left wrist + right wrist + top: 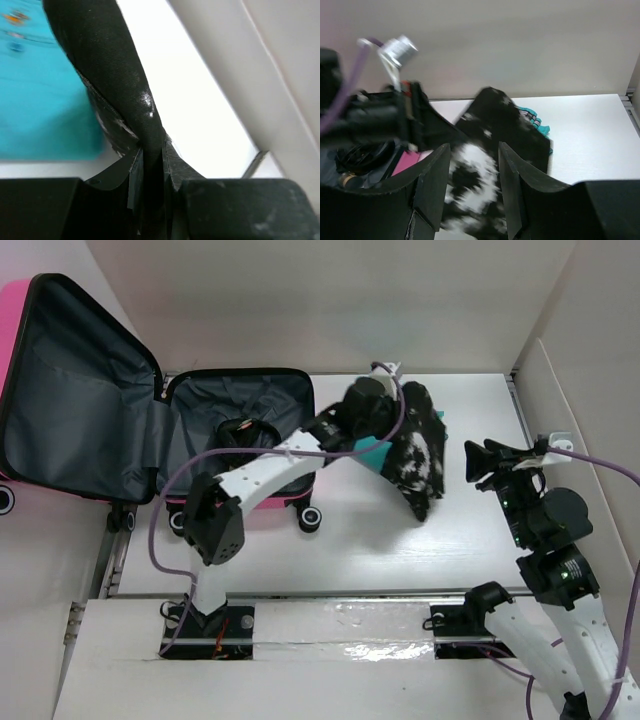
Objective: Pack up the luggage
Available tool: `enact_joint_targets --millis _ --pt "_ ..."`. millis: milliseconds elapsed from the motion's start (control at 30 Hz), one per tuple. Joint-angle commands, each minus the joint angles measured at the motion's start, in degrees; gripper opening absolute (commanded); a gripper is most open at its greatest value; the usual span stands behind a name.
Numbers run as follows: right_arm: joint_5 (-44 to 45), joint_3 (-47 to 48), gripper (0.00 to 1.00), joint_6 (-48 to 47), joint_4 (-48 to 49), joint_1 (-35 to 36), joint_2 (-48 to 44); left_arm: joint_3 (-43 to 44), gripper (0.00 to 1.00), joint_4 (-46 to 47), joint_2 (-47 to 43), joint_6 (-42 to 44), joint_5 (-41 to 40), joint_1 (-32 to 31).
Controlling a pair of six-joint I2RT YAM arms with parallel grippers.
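My left gripper carries the garment over next, lowers it and releases it. The luggage's open grey base lies below that gripper and to its left in the top view.
The hot-pink luggage (285,505) lies open at the left, its lid (70,390) propped up and its dark grey lining showing. A black cable bundle (243,430) lies inside it. My left gripper (385,410) is shut on a black-and-white garment (418,455) and holds it up to the right of the luggage; in the left wrist view the black cloth (115,75) runs between the closed fingers (172,167). A teal garment (372,450) lies under it. My right gripper (485,460) is open and empty, to the right of the garment (485,165).
White walls enclose the table at the back and right (560,390). A metal rail (300,592) runs along the near edge. The luggage wheels (311,520) stick out toward the front. The teal garment also shows in the left wrist view (40,90).
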Motion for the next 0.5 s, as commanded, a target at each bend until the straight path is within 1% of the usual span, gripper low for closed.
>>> enact_joint_targets --millis 0,100,133,200,233,333,367,433,467 --pt "1.78 -0.74 0.49 0.45 5.11 0.25 0.03 0.97 0.00 -3.58 -9.03 10.71 4.72 7.44" --pt "2.75 -2.49 0.49 0.10 5.90 0.25 0.03 -1.49 0.00 -5.97 -13.16 13.01 8.86 14.05" --pt "3.01 -3.11 0.49 0.01 6.42 0.25 0.03 -2.72 0.00 -5.80 -14.31 13.62 8.88 18.42" --pt "3.36 -4.60 0.49 0.10 6.78 0.25 0.29 -7.01 0.00 -4.32 -17.56 14.24 10.88 23.01" --pt "3.19 -5.22 0.49 0.10 7.30 0.25 0.38 -8.17 0.00 -3.96 -18.45 14.59 11.51 27.39" --pt "2.31 -8.55 0.49 0.36 10.29 0.25 0.99 -11.51 0.00 -2.99 -19.77 15.12 15.11 34.00" --pt "1.88 -9.34 0.49 0.27 10.82 0.25 1.26 -11.95 0.00 -3.16 -19.86 15.56 15.20 37.33" --pt "1.70 -10.92 0.49 0.01 11.35 0.25 2.31 -13.10 0.00 -3.78 -19.86 17.32 14.68 40.34" --pt "1.87 -11.28 0.49 -0.16 11.35 0.25 2.66 -13.62 0.00 -3.87 -19.95 17.41 15.37 43.75"
